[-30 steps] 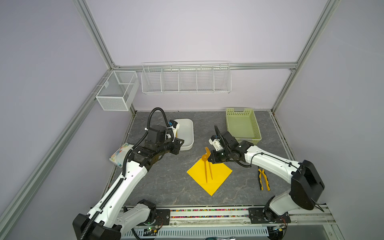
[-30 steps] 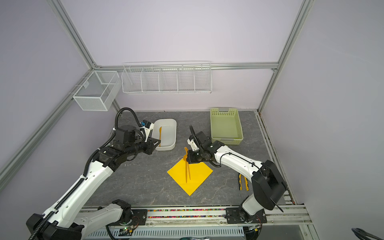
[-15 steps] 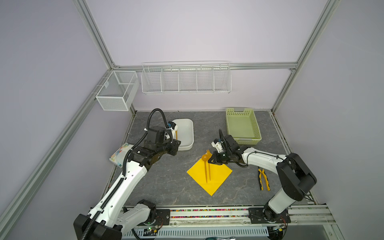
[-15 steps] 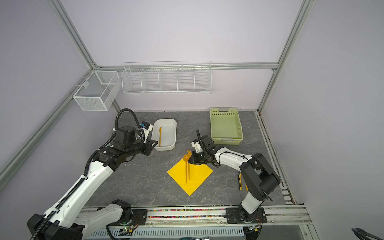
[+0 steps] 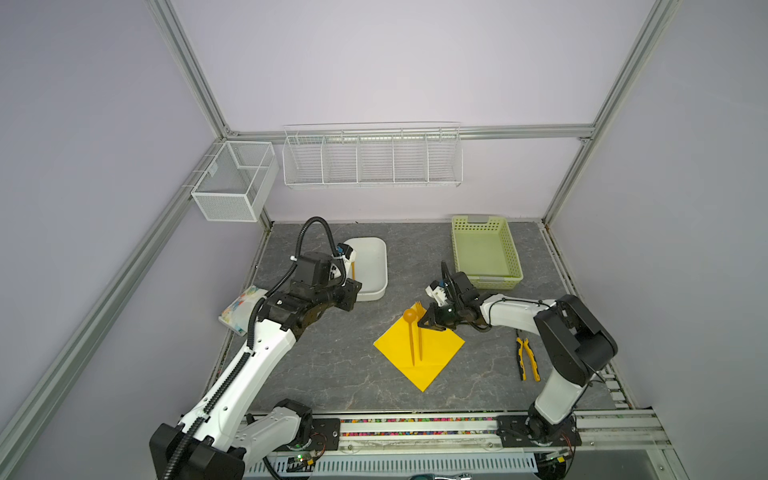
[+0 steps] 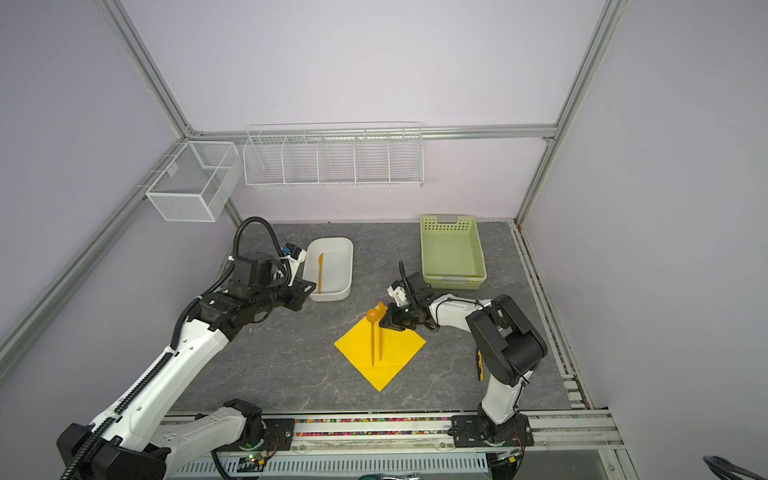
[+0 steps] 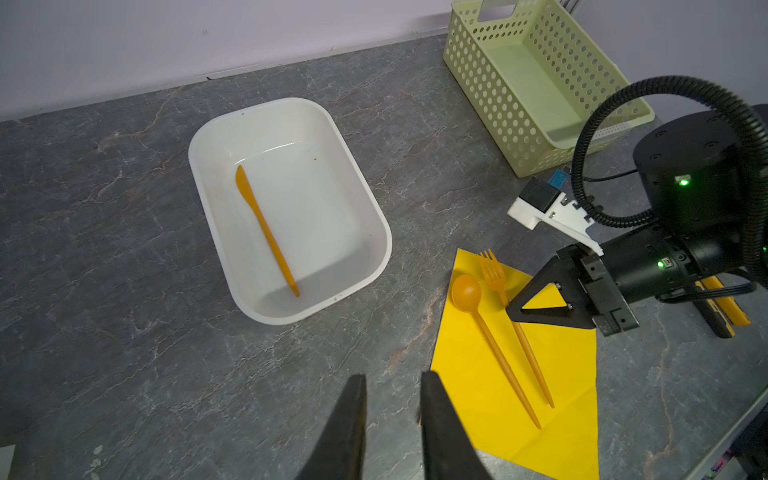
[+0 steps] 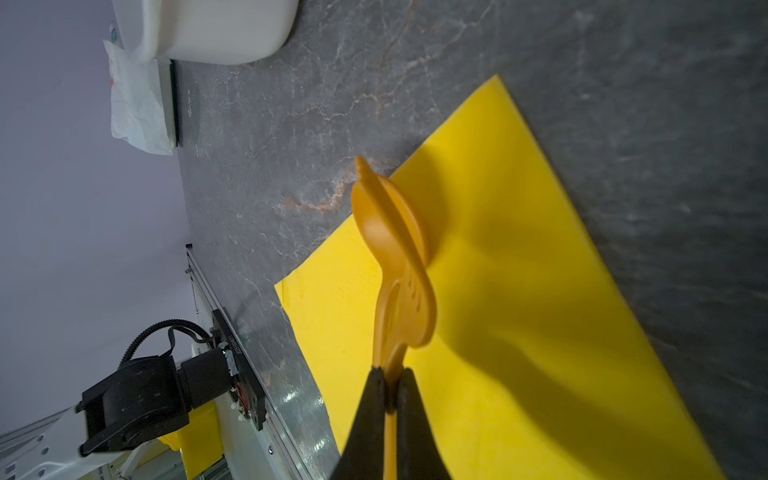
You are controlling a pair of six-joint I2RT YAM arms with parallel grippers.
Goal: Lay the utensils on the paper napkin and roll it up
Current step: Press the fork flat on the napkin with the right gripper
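Note:
I will next move my right gripper slightly down and away from the spoon and let go of the fork onto the bare napkin beside it, because the fork is still hanging above its shadow.
The yellow paper napkin lies flat as a diamond on the grey table. On it lie an orange spoon and an orange fork, side by side, heads at the far corner. My right gripper is shut on the fork just below its head, low over the napkin. A third orange utensil, a knife, lies in the white tub. My left gripper hovers over bare table between tub and napkin, open a little and empty.
A green perforated basket stands at the back right. Yellow-and-black pliers lie right of the napkin. A printed white packet sits at the left edge under my left arm. Wire baskets hang on the back wall.
My right gripper has brought the fork down from a tilted, raised pose to beside the spoon, and the right arm's elbow has folded back. The left arm has barely shifted.

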